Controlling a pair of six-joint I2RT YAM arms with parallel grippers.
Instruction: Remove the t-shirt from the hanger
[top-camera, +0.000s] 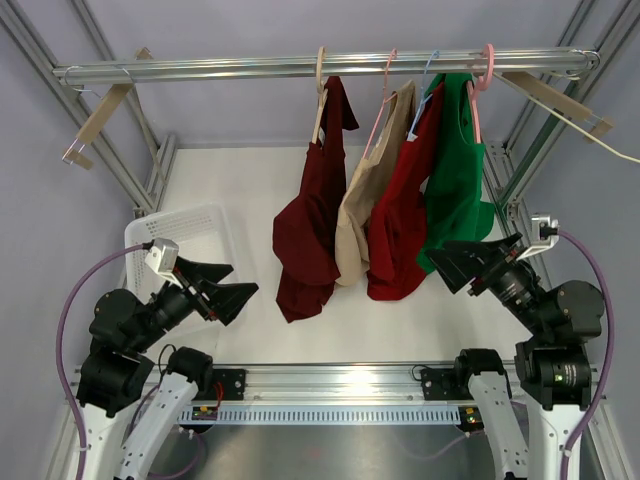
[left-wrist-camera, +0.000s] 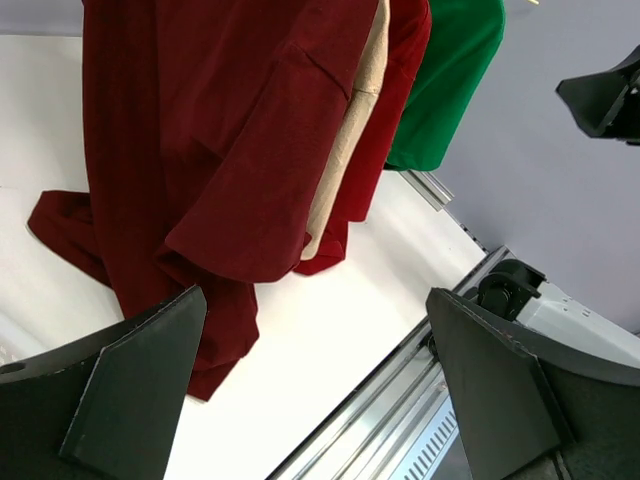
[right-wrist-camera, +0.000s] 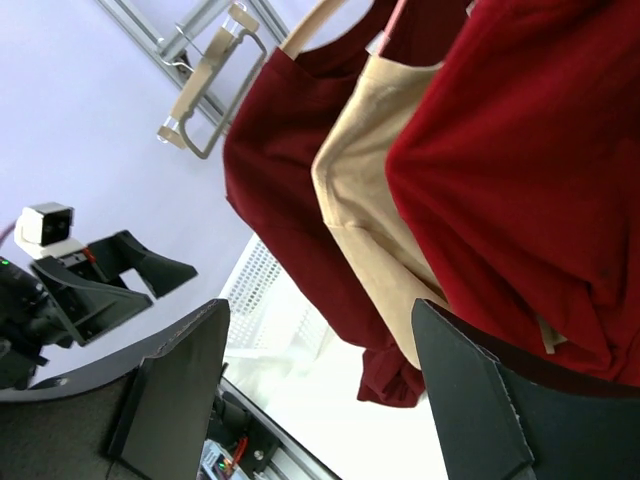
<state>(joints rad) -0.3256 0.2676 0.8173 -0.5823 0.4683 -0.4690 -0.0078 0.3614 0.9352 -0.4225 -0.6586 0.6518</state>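
Note:
Next, my right gripper should move outward and to the left in the top view onto the dark red shirt's hanger arm (top-camera: 319, 118) (right-wrist-camera: 312, 27), which is at nearly the same height and bare of cloth.
Several t-shirts hang on hangers from the metal rail (top-camera: 300, 66): a dark red one (top-camera: 312, 215), a beige one (top-camera: 362, 210), a bright red one (top-camera: 405, 215) and a green one (top-camera: 458, 180). The dark red shirt's hem rests on the table. My left gripper (top-camera: 222, 283) is open and empty, low at the left, just left of the dark red shirt (left-wrist-camera: 220, 150). My right gripper (top-camera: 463, 262) is open and empty, on my side of the green shirt. The right wrist view shows the dark red (right-wrist-camera: 290, 190), beige (right-wrist-camera: 375, 210) and bright red (right-wrist-camera: 520, 180) shirts.
A white perforated basket (top-camera: 190, 235) stands at the left behind my left gripper. Two empty wooden hangers hang on the rail, one at the far left (top-camera: 98, 115) and one at the far right (top-camera: 560, 100). The frame's metal posts stand at both sides.

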